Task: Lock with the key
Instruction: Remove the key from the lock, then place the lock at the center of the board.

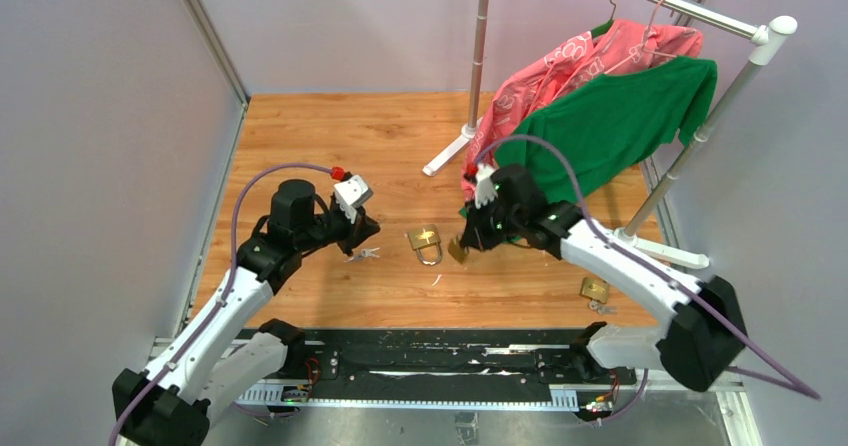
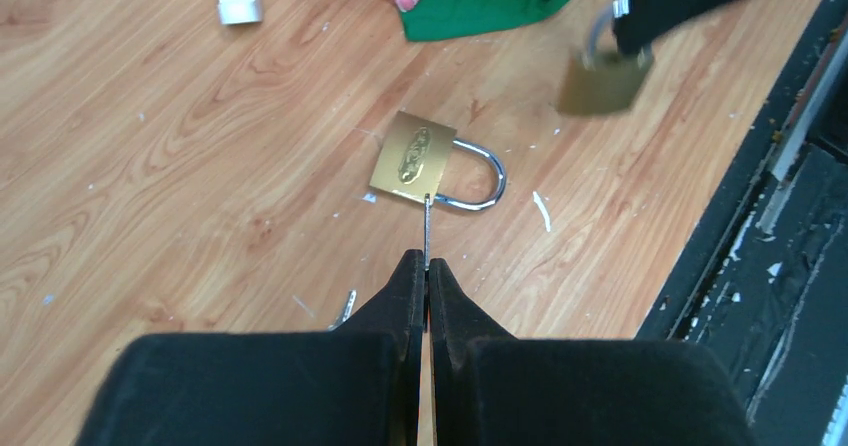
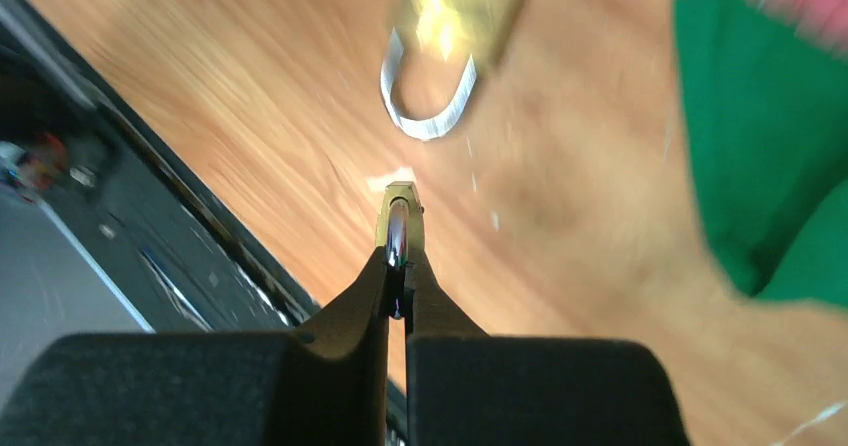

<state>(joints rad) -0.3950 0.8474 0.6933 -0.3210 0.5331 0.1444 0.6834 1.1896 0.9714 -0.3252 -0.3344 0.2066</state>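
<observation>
The second brass padlock hangs clear of the table, so I will next move my right gripper back and down onto bare wood [image 1: 462,278] beside the white scrap and release it.
A brass padlock [image 1: 427,241] lies flat on the wooden table, shackle toward the near edge. It also shows in the left wrist view [image 2: 413,156] and, blurred, in the right wrist view [image 3: 455,21]. My left gripper [image 2: 427,264] [image 1: 366,230] is shut on a thin silver key [image 2: 427,228]. The key's tip points at the padlock's bottom edge and reaches it in the view; I cannot tell if it is inserted. My right gripper [image 3: 402,256] [image 1: 472,236] is shut on a second brass padlock [image 3: 400,216] [image 2: 600,84], held above the table right of the first.
Loose keys [image 1: 362,255] lie under the left gripper, one showing in the left wrist view [image 2: 345,308]. A third padlock [image 1: 595,289] lies near the front right. A clothes rack [image 1: 690,11] with green [image 1: 610,116] and pink [image 1: 560,66] garments stands at the back right.
</observation>
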